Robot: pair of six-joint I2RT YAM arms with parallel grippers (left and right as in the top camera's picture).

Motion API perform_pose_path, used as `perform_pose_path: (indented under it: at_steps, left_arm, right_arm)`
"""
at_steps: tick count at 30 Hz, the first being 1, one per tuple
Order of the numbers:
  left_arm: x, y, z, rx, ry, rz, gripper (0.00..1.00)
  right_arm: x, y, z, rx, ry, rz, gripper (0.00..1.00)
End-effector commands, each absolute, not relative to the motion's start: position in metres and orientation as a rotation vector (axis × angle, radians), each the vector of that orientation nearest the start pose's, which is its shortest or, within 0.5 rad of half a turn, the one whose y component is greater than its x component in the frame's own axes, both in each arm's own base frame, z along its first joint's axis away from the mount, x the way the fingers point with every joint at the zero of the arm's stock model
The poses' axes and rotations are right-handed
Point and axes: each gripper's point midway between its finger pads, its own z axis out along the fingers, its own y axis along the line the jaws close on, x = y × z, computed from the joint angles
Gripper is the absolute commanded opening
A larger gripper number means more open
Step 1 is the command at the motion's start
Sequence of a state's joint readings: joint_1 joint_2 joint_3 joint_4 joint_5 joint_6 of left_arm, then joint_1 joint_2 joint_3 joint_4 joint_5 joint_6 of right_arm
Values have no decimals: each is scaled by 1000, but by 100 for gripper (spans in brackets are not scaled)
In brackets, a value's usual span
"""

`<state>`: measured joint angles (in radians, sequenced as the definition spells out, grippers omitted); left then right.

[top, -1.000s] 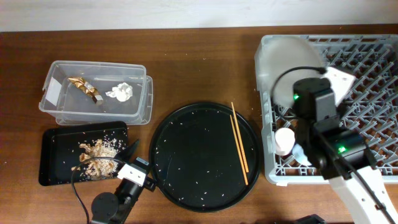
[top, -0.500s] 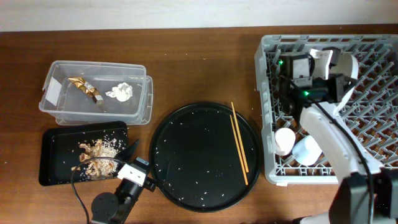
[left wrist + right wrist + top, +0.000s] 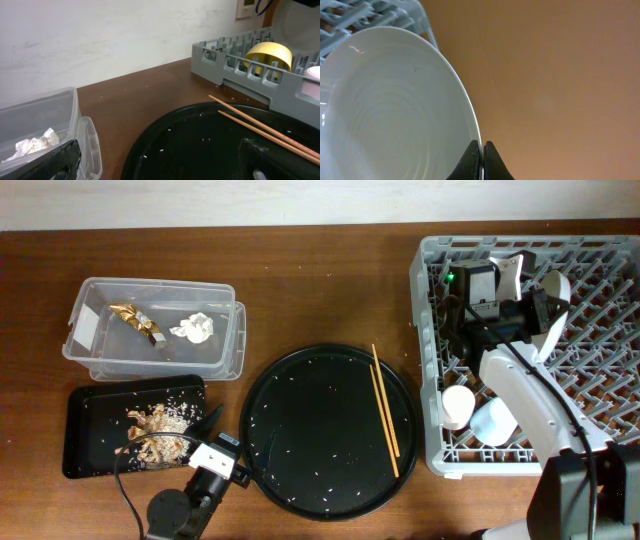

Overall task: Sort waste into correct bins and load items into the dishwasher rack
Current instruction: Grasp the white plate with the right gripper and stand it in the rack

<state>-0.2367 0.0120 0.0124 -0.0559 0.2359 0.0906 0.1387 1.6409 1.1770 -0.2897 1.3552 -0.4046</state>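
The plate is already standing on edge above the rack's wires, so next my right gripper will lower it among them and then let go of the plate's rim.
My right gripper [image 3: 545, 305] is shut on the rim of the pale grey plate [image 3: 556, 285], holding it on edge over the back of the grey dishwasher rack [image 3: 600, 350]. The right wrist view shows the jaws [image 3: 481, 150] pinching the plate [image 3: 395, 110]. A pink cup [image 3: 457, 405] and a blue cup [image 3: 495, 420] sit in the rack's front left. The yellow bowl [image 3: 267, 55] shows in the rack in the left wrist view. Two chopsticks [image 3: 385, 415] lie on the round black tray [image 3: 300, 430]. My left gripper [image 3: 235, 442] is open and empty at that tray's left edge.
The clear tub [image 3: 100, 360] at the back left holds the gold-brown wrapper [image 3: 138, 323] and the white tissue [image 3: 195, 328]. The flat black tray [image 3: 85, 420] in front of it holds food scraps with rice [image 3: 158, 425]. Rice grains dot the round tray.
The right arm has carried the plate, already in its grip, from over the rack's back left corner further right. The left arm has not moved.
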Motion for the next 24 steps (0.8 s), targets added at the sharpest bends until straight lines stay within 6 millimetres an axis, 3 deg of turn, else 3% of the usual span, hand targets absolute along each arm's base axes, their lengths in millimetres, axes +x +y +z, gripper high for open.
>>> perform_pose_path:
  at_steps: [1,4,11,12,15,16,20,24]
  left_arm:
    - [225,-97,162,463,1569,-299,99]
    - [225,-97,162,463,1569,-299,99]
    - [225,-97,162,463,1569,-299,99]
    - [225,-97,162,463,1569,-299,99]
    - [225,-97,162,463,1569,-299,99]
    - [225,-97,162,463,1569,-299,99]
    - [225,-97,162,463,1569,-299,99]
    - [225,-97,162,463,1569,-299,100]
  right_arm:
    - [399,-114,240,-117,2165,-1687,4]
    - [409,-107,232,-299,2209,-1654,4]
    - [415,-98,219,-440,2246,-1588,5]
    - [416,-96,219,-445,2242,-1584,14]
    - [423,-84,229,-404,2182,-1567,67]
    - [426,-77,238,-363,2138,-1557,73]
    - [428,-41,287,-185,1951,-1475,85]
    - [421,7,313,-220,1861,-1352,86]
